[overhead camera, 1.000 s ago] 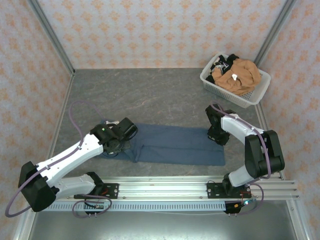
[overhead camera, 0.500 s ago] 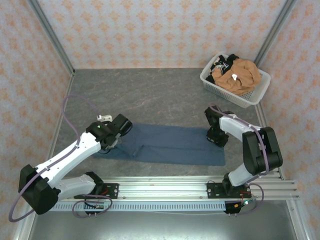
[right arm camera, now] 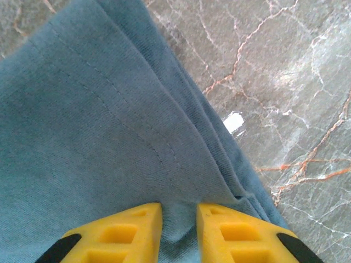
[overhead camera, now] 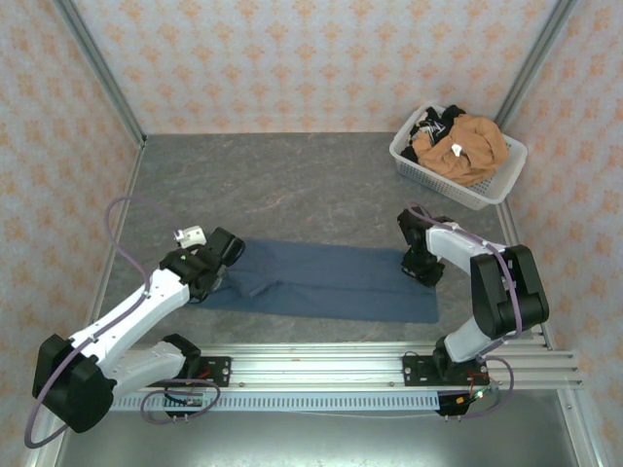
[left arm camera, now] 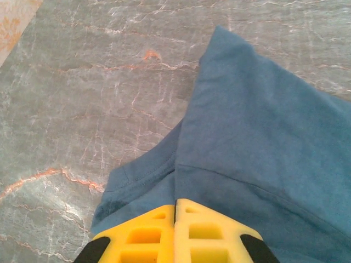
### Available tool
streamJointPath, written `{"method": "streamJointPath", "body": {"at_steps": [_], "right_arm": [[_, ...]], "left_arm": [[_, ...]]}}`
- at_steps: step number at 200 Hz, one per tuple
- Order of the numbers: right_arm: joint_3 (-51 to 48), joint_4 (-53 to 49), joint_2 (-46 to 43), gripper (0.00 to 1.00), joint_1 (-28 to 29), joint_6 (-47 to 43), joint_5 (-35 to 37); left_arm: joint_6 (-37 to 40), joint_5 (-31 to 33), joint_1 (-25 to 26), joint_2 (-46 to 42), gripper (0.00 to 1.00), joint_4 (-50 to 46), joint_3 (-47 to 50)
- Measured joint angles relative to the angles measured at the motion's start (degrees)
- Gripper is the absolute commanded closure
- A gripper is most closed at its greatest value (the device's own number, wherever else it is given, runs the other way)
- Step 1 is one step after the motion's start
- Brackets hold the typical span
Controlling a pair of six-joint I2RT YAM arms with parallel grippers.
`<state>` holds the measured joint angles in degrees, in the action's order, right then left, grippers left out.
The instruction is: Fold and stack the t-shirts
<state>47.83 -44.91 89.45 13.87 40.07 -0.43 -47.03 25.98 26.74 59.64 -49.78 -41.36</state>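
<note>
I need my left gripper to pull the blue cloth (left arm camera: 258, 126) sideways, away from my right gripper toward the cloth's end, then release, as a crease bunches beside it.
A slate-blue t-shirt (overhead camera: 331, 282) lies in a long folded strip across the near part of the table. My left gripper (overhead camera: 219, 277) is at its left end, and in the left wrist view this gripper (left arm camera: 175, 205) is shut on the blue cloth (left arm camera: 258, 126), with a crease running out from the tips. My right gripper (overhead camera: 421, 268) is at the strip's right end. In the right wrist view its yellow fingers (right arm camera: 179, 211) pinch a raised ruck of the layered hem (right arm camera: 93, 120). An orange-tan t-shirt (overhead camera: 467, 146) and darker ones (overhead camera: 438, 122) lie in the basket.
The white lattice basket (overhead camera: 494, 190) stands at the back right corner against the wall frame. The grey marble tabletop (overhead camera: 292, 185) lies bare behind the blue shirt. A metal rail (overhead camera: 321, 365) runs along the near edge.
My left gripper has moved left, pulling the shirt's left end with it and stretching the strip flatter. The right arm has barely moved, and its jaws have narrowed on the cloth.
</note>
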Motion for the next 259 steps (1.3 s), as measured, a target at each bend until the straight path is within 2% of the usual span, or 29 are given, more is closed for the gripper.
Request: {"method": "streamJointPath", "body": {"at_steps": [60,111,120,136,152,195,216,235,259], "right_arm": [[-0.57,0.63,-0.46,0.77,0.02,0.04,0.17],[-0.96,0.90,-0.96,0.76,0.02,0.44,0.20],[-1.14,1.05,-1.25,0.76,0.04,0.44,0.20],[-1.49,1.20,-1.84,0.75,0.02,0.46,0.22],[-1.73,1.16,-2.45,0.74,0.02,0.44,0.22],[-1.40,-0.04,-6.29,0.72,0.02,0.09,0.17],[-0.33,-0.39,-8.24,0.72,0.02,-0.79,0.04],[0.28,-0.11,-9.16,0.73,0.02,-1.77,-0.70],[0.31,0.39,-9.29,0.73,0.02,-3.08,-1.55]], "left_arm": [[-2.80,0.02,-2.25,0.81,1.00,5.31,0.79],[-4.66,0.00,-5.25,6.84,1.00,7.41,0.81],[-5.49,0.00,-6.05,8.20,0.90,7.32,0.81],[-6.58,-0.13,-7.30,10.38,0.59,6.40,0.42],[-7.69,-0.63,-8.94,11.82,0.54,5.03,-0.92],[-8.61,-4.37,-10.99,10.60,0.54,2.05,-6.54],[-9.49,-9.90,-10.99,7.30,0.62,1.92,-6.93],[-11.45,-15.98,-10.97,5.77,0.74,2.05,-5.99],[-14.67,-23.19,-10.27,6.14,0.78,2.23,-2.67]]}}
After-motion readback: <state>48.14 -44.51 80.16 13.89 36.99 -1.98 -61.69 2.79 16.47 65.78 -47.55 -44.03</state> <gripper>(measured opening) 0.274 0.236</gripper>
